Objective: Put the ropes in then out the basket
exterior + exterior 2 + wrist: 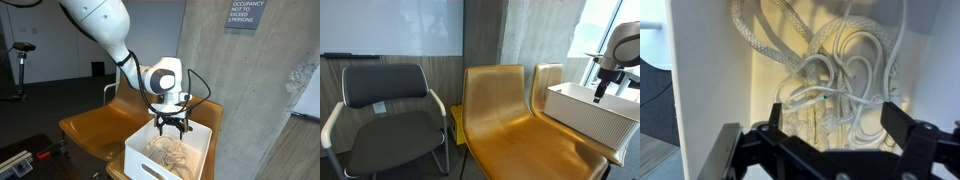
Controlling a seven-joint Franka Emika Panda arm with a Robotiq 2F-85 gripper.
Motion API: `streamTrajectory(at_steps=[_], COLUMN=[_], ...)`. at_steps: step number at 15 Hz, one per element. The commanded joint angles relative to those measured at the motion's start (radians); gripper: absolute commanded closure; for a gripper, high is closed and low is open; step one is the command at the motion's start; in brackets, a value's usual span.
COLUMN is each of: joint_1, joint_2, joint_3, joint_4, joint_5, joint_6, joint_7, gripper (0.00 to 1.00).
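I should next lower my gripper with its fingers spread into the basket [205, 138] onto the ropes' tangled middle [170, 153], which is below my gripper, because several of the strands cross there between my fingers.
A white basket [205, 138] stands on a mustard-yellow chair and holds a heap of white and cream ropes [168, 153]. In the wrist view the ropes [830, 75] lie coiled on the basket floor between its white walls [705, 80]. My gripper [171, 124] hangs just above the basket's open top, fingers spread, holding nothing. In the wrist view its black fingers [833, 122] frame the ropes from above without touching them. In an exterior view the gripper [601, 92] hovers over the basket [585, 112] at the far right.
The basket rests on one of two yellow chairs. A black office chair [390, 115] stands beside them. A concrete pillar [235, 80] rises behind the basket. A whiteboard [390, 25] hangs on the wall.
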Motion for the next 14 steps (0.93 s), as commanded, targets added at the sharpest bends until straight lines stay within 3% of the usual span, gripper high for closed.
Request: streamTrajectory(at_steps=[1, 8, 14], joint_1=[-0.025, -0.023, -0.033], joint_2=[0.132, 0.349, 0.412], joint_3=[0.022, 0.018, 0.008], joint_4=[0.096, 0.25, 0.26], joint_5=[-0.008, -0.041, -0.069], joint_6=[0.035, 0.039, 0.041], joint_7=[-0.029, -0.033, -0.036], gripper=[0.0, 0.0, 0.01])
